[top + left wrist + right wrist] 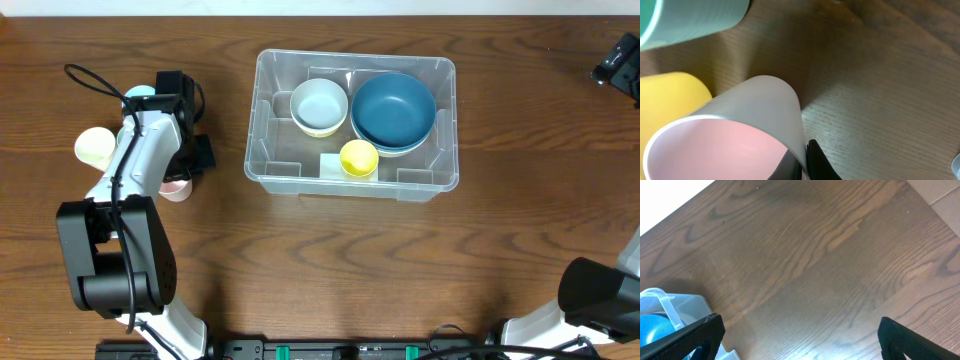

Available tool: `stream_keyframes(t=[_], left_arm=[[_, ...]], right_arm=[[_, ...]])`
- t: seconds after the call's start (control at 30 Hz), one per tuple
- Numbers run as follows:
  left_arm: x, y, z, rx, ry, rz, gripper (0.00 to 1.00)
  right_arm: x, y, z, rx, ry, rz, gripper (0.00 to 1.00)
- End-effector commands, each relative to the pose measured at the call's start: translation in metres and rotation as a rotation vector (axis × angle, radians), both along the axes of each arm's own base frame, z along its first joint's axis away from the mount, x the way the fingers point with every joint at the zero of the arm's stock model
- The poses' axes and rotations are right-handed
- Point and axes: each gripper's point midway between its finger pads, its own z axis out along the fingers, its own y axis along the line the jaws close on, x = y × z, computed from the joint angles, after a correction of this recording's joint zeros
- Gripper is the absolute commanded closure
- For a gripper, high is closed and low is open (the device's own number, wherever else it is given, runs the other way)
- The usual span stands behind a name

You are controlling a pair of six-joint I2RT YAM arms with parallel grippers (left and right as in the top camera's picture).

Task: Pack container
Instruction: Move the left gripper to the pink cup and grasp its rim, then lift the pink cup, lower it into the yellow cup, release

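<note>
I will lift the pink cup with my left gripper, carry it across and lower it into the small yellow cup, which stands open in the container.
The clear container stands in the middle of the table, and its corner shows in the right wrist view. It holds a white bowl, a blue bowl and a small yellow cup. My left gripper is at the far left, shut on the rim of a pink cup. One finger is inside the cup and one finger is outside its wall. My right gripper hangs open over bare wood to the right of the container.
A pale yellow cup and a light teal cup sit close beside the pink cup. In the left wrist view the yellow cup and the teal cup crowd its left side. The table's far edge runs along the top.
</note>
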Motion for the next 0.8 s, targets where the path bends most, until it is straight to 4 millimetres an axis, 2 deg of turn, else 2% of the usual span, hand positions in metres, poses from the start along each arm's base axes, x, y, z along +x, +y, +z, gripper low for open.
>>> stream_keyframes(t=[0.0,0.17,0.3,0.6,0.77], left_arm=[[0.000,0.004,0.019,0.017,-0.023,0.002,0.94],[-0.001,-0.013,0.067,-0.039,-0.098,-0.024,0.94],[-0.008,-0.042,0.113,-0.092,-0.203,-0.136,0.94],[-0.036,-0.152,0.216,-0.224,-0.567,-0.604,0.94],[-0.052,-0.223,0.254,-0.302,-0.736,-0.848,0.94]], right_arm=[[-0.001,-0.003,-0.002,0.003,0.003,-0.019,0.01],[-0.001,-0.003,-0.002,0.003,0.003,-0.019,0.00],[-0.001,-0.003,-0.002,0.003,0.003,-0.019,0.01],[-0.001,-0.003,-0.002,0.003,0.003,-0.019,0.01],[-0.001,-0.002,-0.002,0.003,0.002,-0.018,0.01]])
